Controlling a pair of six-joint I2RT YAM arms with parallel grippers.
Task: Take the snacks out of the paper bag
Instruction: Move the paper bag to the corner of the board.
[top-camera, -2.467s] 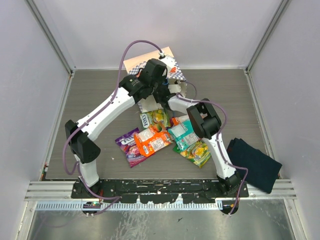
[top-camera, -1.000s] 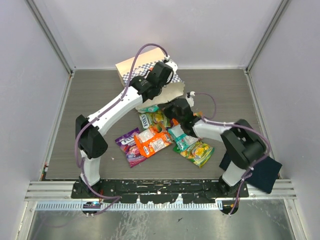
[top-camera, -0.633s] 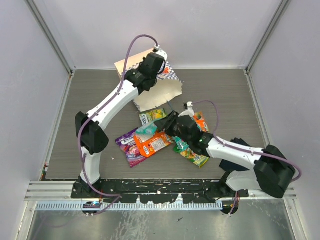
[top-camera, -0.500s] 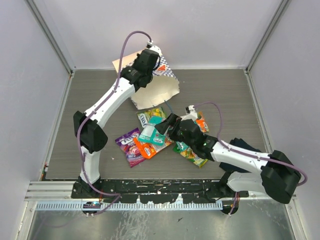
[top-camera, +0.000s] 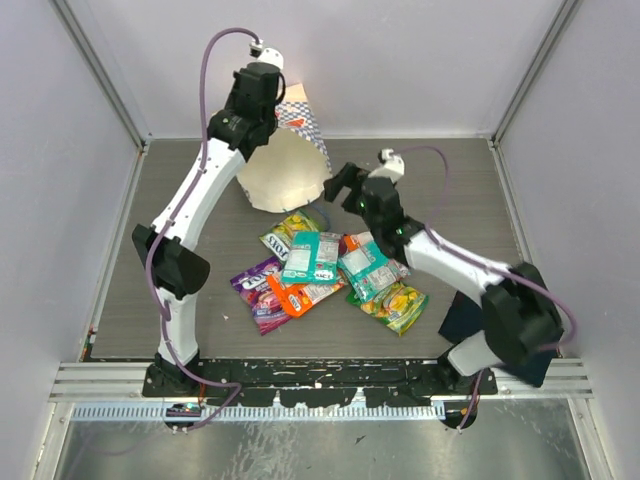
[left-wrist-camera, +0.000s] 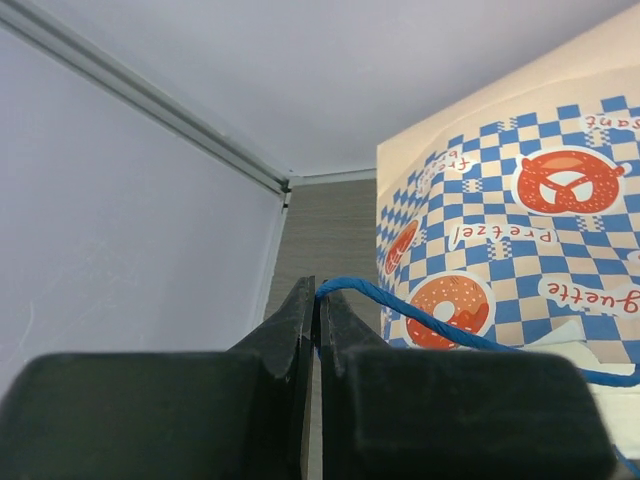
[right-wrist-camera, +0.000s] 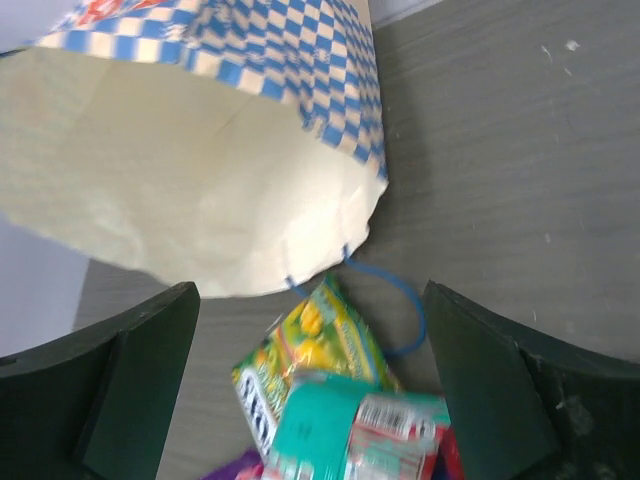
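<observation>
The right gripper will next go down and move outward onto the bag's checkered opening edge, which hangs free near the gripper's open fingers.
My left gripper is shut on the blue cord handle of the paper bag and holds it lifted at the back, its beige mouth tilted toward the table. The checkered side with red-orange pictures shows at the right of the left wrist view. My right gripper is open and empty, just right of the bag's mouth. Several snacks lie in a pile below: green-yellow, teal, teal, purple, orange, green-yellow. The right wrist view shows the green-yellow packet and the teal one between my fingers.
A dark navy folded cloth lies at the front right, partly under the right arm. The bag's second blue cord loop hangs down to the table. Walls close the left, back and right sides.
My left gripper has lifted the bag up and back to the left. My right gripper carried a teal packet out, let it go on the pile, and moved back beside the bag's mouth.
</observation>
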